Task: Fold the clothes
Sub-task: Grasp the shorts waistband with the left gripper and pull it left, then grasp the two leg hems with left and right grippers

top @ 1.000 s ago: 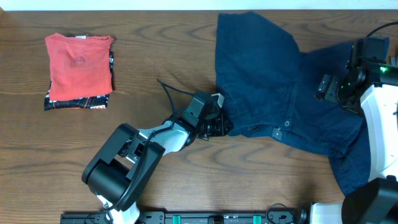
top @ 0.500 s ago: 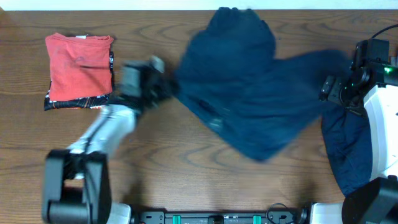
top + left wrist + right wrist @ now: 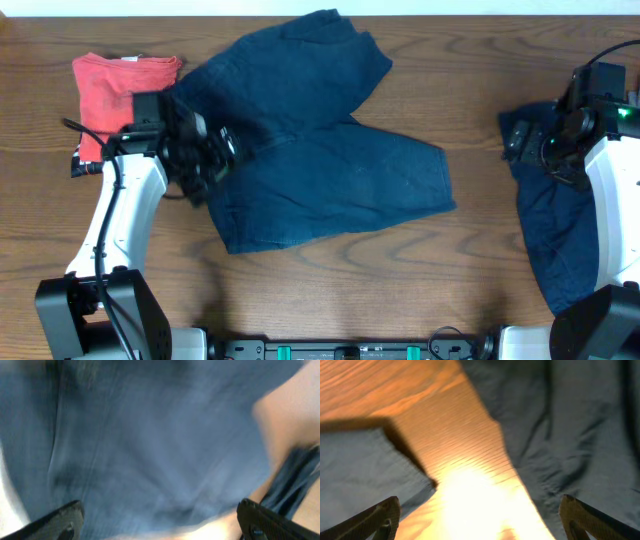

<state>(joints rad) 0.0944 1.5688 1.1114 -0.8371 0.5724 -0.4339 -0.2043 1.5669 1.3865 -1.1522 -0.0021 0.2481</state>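
The shorts' near waistband corner lies back from and below my left gripper. I should bring its open fingers back and down where bare wood borders cloth.
Dark navy shorts lie spread across the middle and left of the table, one leg reaching toward the far edge. My left gripper hovers over their left edge. In the left wrist view its fingers stand wide apart, open, with blurred navy fabric beyond them and nothing pinched. A second navy garment lies crumpled at the right. My right gripper is at its far left corner, open over bare wood, with navy cloth on either side.
A folded red shirt sits on a dark patterned one at the far left, partly covered by my left arm and the shorts' edge. Bare wooden table runs along the front. The right arm's white body overlaps the right garment.
My left arm swept left across the table dragging the shorts, then opened and released them; they now lie spread out at middle-left. The right arm stayed in place, open.
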